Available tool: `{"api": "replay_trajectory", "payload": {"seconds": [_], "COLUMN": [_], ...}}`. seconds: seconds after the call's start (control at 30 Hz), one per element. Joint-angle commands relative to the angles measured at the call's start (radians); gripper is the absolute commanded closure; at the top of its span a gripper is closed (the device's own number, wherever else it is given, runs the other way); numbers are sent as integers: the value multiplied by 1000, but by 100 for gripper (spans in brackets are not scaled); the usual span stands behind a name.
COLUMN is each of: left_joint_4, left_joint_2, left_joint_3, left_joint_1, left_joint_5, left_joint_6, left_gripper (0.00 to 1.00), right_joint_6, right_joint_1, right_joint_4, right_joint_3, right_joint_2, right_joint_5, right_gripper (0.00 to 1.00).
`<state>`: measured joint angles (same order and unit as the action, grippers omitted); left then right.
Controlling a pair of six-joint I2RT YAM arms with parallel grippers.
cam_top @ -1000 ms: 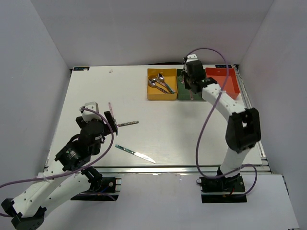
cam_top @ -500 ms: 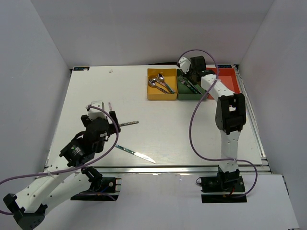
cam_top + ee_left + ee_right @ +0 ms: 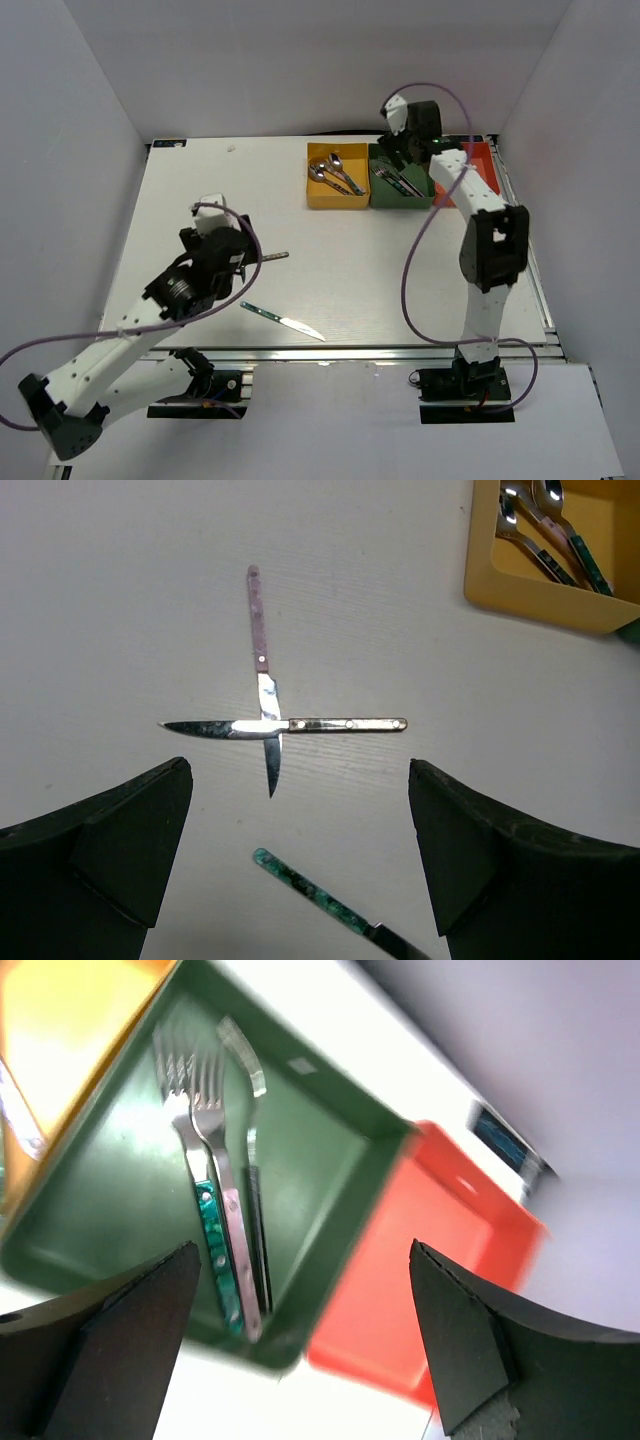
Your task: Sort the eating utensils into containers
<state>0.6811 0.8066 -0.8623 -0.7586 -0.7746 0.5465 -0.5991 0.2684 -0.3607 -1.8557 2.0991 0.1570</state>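
Observation:
The pink knife handle point(image 3: 257, 617) is lower and farther out. My left gripper should next reach outward and go down onto it, clear of the dark-handled knife crossing the blade.
Two knives lie crossed on the white table, one pink-handled point(image 3: 257, 615) and one with a dark riveted handle point(image 3: 347, 723). My left gripper point(image 3: 298, 770) hangs open just above and short of them. A teal-handled knife point(image 3: 318, 898) lies nearer, between the fingers; it also shows in the top view point(image 3: 282, 320). The yellow bin point(image 3: 530, 605) holds spoons point(image 3: 545, 535). The dark green bin point(image 3: 320, 1170) holds forks point(image 3: 205, 1110) with teal and pink handles. My right gripper point(image 3: 305, 1250) is open over the green bin's edge beside the red-orange bin point(image 3: 440, 1250), nothing between its fingers.
The three bins stand in a row at the table's back right: yellow point(image 3: 337, 203), green point(image 3: 400, 201), red-orange point(image 3: 482, 172). White walls enclose the table. The right arm point(image 3: 490, 250) stretches along the right side.
My right gripper has opened and tilted back from the green bin, where the forks now lie. My left arm has moved forward and to the right over the crossed knives.

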Motion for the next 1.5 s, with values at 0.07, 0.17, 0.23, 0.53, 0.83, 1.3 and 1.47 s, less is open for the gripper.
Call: {"api": "replay_trajectory", "payload": {"seconds": [0.07,0.17,0.23,0.53,0.83,1.3,1.47], "left_joint_4": [23,-78,-112,-86,-123,-246,-232], "left_joint_2": [283,446,541,1043,1195,1183,1166], "left_joint_3": [-170,-224,-248,-541,-575,-458,-575], "left_joint_1": [82,357,435,525,568,640,642], "left_joint_5": [84,297,354,353,385,420,345], "left_joint_6": [122,89,35,-20,6,26,-39], "left_gripper": [2,2,2,10,38,89,100], "right_joint_6": [552,759,838,993,964,992,1035], "right_joint_1": [51,48,57,268,278,278,278], "right_joint_4": [8,60,210,217,94,55,104], "right_joint_3": [146,385,674,1197,1215,1221,1253], "right_joint_2": [-420,-606,-704,-1195,-1358,-1458,-1513], "right_joint_5": [107,-311,-400,-227,-261,-166,-169], "right_gripper": [11,11,11,10,11,11,11]}}
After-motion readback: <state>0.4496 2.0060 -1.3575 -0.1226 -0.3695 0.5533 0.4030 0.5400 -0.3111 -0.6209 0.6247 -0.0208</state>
